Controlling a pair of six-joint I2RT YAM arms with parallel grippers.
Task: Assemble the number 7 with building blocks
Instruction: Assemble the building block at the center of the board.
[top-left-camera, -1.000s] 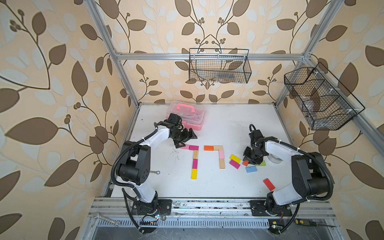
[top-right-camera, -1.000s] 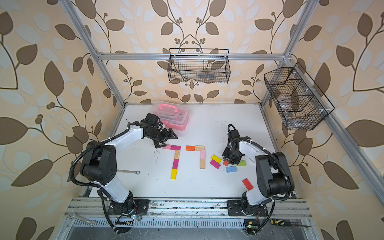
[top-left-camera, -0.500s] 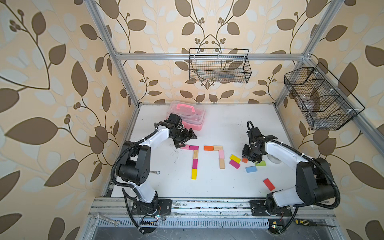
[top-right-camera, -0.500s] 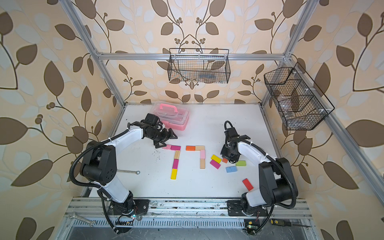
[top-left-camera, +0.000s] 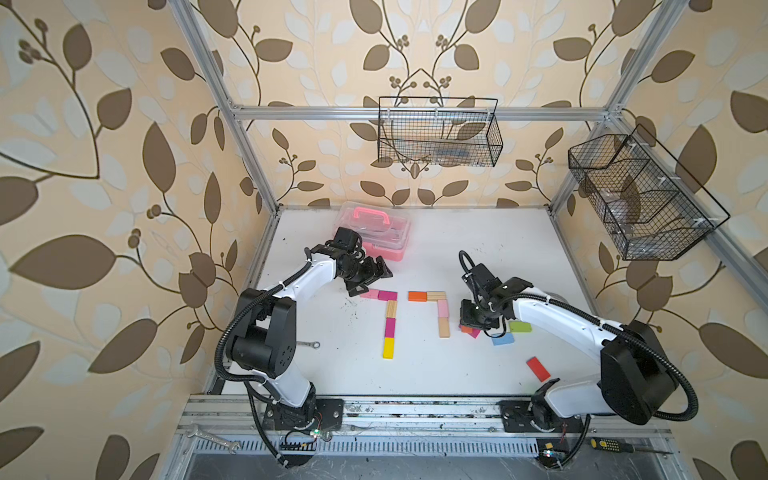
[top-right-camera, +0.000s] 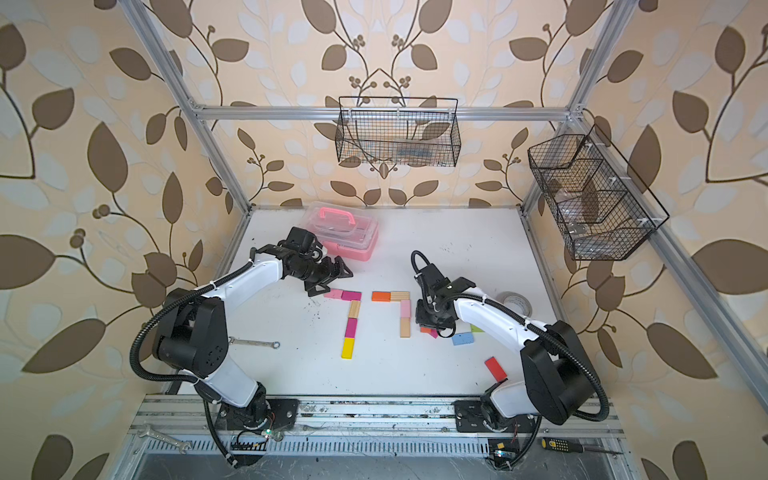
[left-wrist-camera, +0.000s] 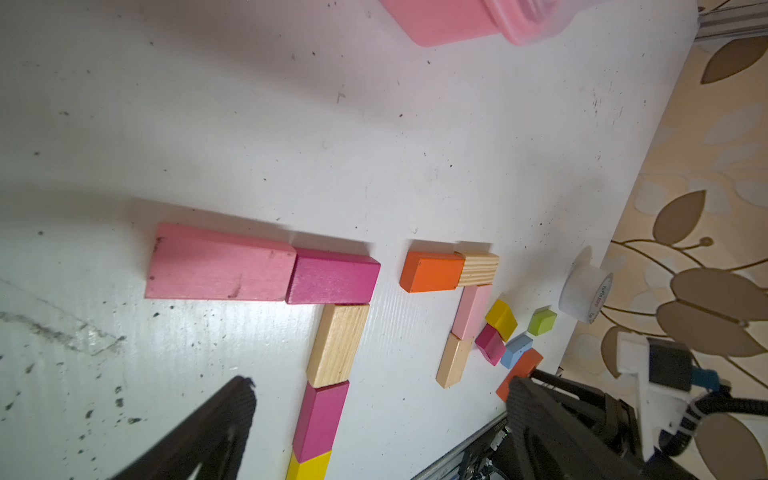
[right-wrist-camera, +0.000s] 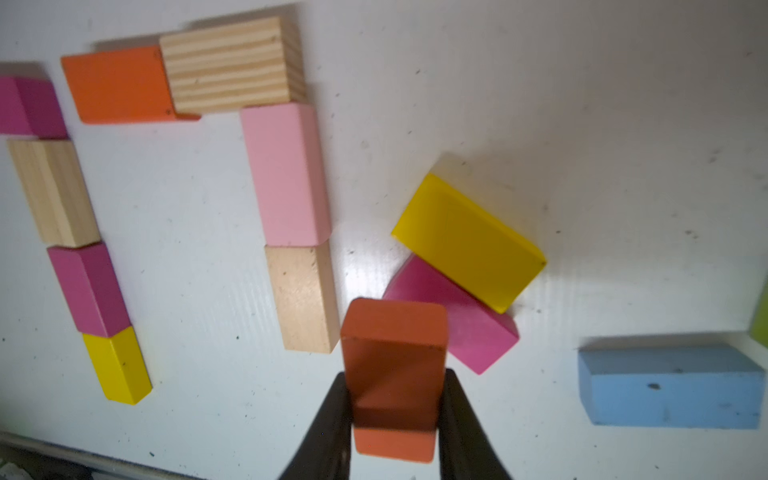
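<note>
Bare table past the shorter stem's end (top-left-camera: 444, 349) (right-wrist-camera: 313, 379) is below and back, so I should next move my right gripper back and down there to let go of the orange block.
Two figures of building blocks lie mid-table. One is a number 7 (top-left-camera: 387, 296) with a pink and magenta bar and a stem of wood, magenta and yellow. The other has an orange block (top-left-camera: 417, 296) and a wood block (top-left-camera: 435, 296) as its bar, and a pink block (right-wrist-camera: 286, 174) and a wood block (right-wrist-camera: 303, 299) as its stem. My right gripper (right-wrist-camera: 397, 378) is shut on an orange block (right-wrist-camera: 395, 332) right beside that stem's lower end, also seen in a top view (top-right-camera: 430, 326). My left gripper (left-wrist-camera: 380, 384) stands open and empty by the pink bar end (top-left-camera: 370, 276).
Loose yellow (right-wrist-camera: 469, 241), magenta (right-wrist-camera: 457, 328), blue (right-wrist-camera: 673, 386), green (top-left-camera: 520, 327) and red (top-left-camera: 538, 368) blocks lie on the right. A pink case (top-left-camera: 374, 232) stands at the back, a tape roll (top-right-camera: 517, 303) at the right edge, a wrench (top-left-camera: 307, 344) on the left.
My right gripper has moved left with the orange block, from the loose pile to the stem of the right-hand figure. The left arm has moved only slightly.
</note>
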